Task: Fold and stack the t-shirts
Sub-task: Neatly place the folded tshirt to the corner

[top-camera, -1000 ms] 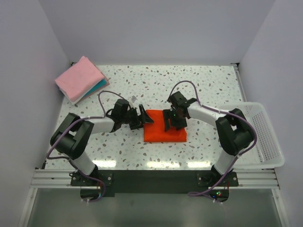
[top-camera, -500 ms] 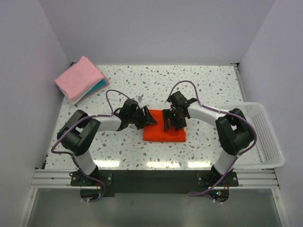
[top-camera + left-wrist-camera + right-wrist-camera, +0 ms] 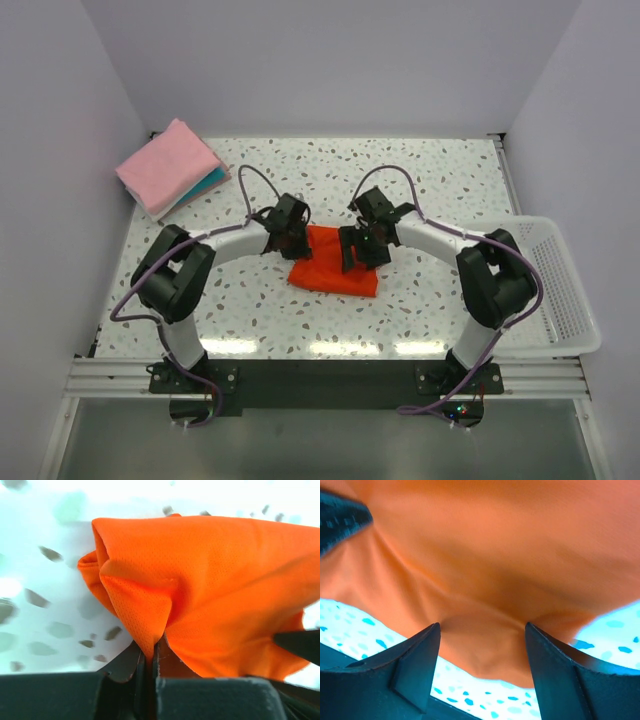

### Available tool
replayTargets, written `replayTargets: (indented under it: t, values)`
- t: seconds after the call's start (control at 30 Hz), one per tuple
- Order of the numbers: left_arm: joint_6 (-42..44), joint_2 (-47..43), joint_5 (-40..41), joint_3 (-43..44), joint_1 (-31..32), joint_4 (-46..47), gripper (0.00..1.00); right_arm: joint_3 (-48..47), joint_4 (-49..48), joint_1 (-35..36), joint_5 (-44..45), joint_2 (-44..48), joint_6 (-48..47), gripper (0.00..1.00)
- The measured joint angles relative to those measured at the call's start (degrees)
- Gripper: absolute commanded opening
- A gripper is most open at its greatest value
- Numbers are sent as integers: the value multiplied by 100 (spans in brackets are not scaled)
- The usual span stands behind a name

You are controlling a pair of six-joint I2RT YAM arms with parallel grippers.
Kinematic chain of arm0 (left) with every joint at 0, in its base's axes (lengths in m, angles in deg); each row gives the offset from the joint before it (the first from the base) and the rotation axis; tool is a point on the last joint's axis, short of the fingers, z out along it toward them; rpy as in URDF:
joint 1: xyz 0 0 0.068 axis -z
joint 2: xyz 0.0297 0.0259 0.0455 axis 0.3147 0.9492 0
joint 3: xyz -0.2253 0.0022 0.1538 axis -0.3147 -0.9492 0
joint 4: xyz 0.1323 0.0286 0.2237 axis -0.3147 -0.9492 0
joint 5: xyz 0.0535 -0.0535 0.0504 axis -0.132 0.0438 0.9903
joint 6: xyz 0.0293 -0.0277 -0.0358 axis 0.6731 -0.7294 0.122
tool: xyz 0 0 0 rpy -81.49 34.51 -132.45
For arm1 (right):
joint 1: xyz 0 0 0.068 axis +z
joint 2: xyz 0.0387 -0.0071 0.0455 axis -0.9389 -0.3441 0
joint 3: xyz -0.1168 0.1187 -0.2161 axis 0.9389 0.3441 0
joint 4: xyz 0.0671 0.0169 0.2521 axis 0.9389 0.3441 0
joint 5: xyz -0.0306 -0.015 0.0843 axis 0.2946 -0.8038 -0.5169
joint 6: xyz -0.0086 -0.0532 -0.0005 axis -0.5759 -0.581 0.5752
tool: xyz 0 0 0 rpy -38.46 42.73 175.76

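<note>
I will lift my left gripper, move it outward and to the left in the top view, and let go on top of the pink t-shirt (image 3: 171, 167). The orange-red t-shirt (image 3: 333, 272) is already folded.
The orange-red t-shirt (image 3: 333, 272) lies as a folded rectangle at the middle of the table, its left end bunched and lifted. My left gripper (image 3: 297, 240) is shut on that left edge; in the left wrist view a fold of the t-shirt (image 3: 225, 580) is pinched between the left gripper's (image 3: 151, 652) closed fingers. My right gripper (image 3: 352, 250) stands open at the shirt's upper right part. In the right wrist view the cloth (image 3: 485, 555) sags between the right gripper's (image 3: 482, 630) spread fingers (image 3: 420, 655). Folded pink (image 3: 168, 165) and teal (image 3: 210, 183) t-shirts are stacked at the far left corner.
A white mesh basket (image 3: 560, 290) hangs over the table's right edge. White walls close in the back and both sides. The speckled tabletop (image 3: 420, 180) shows around the shirt.
My left gripper moved right onto the orange shirt's left edge and shut on it, bunching and skewing the cloth. The right gripper stayed almost in place.
</note>
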Motion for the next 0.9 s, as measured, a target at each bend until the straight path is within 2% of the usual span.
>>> replayTargets:
  t: [0.3,0.5,0.9]
  values:
    - [1279,562,1821,2031,-81,-2151,0,-872,623,-2,533,2,-205,81]
    - [1738,822,2610,3097,-409,-2992,0,-1290,1010,-13,774,136,-293,81]
    - [2498,1622,3794,5045,-846,-4207,0,-1346,1246,-125,621,295,-553,81]
